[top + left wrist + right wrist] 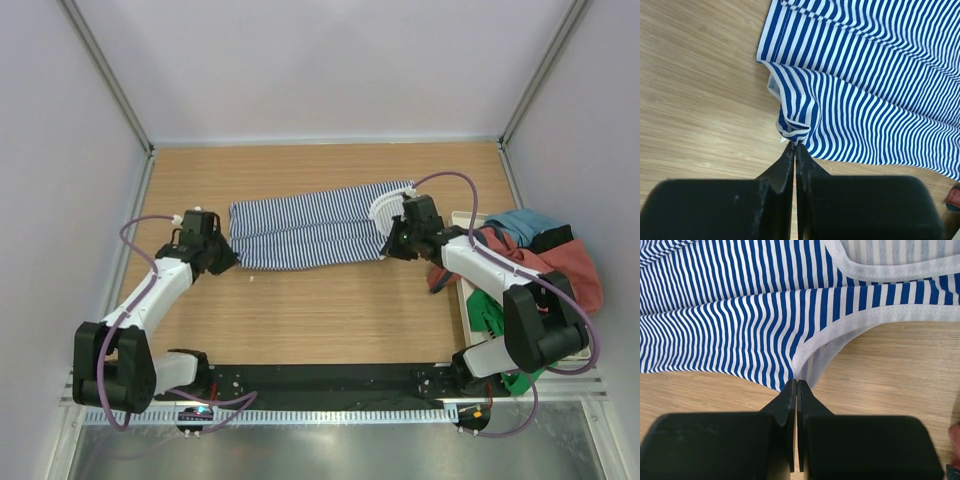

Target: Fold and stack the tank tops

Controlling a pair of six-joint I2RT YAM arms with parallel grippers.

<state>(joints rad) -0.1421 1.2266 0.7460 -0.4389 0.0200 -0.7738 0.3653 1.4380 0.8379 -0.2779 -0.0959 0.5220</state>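
Observation:
I will move the tank top's pinched near edge outward over the striped tank top with my right gripper and release it by the farther white trim (373,209), as this side of the tank top still spreads nearward.
The navy-and-white striped tank top (315,232) lies stretched sideways across the middle of the table, folded lengthwise. My left gripper (228,256) is shut on its near left corner, where the cloth (795,131) bunches at the tips of my left gripper (794,145). My right gripper (390,246) is shut on the near right edge. There the white armhole trim (840,332) runs into the tips of my right gripper (797,382). The rust-red tank top (572,266) lies in the clothes pile at the right.
A white tray (466,300) at the right edge holds a heap of teal (520,222), black (552,238) and green (490,312) clothes. Bare wood table (320,310) lies in front of the striped top. Grey walls enclose the left, back and right.

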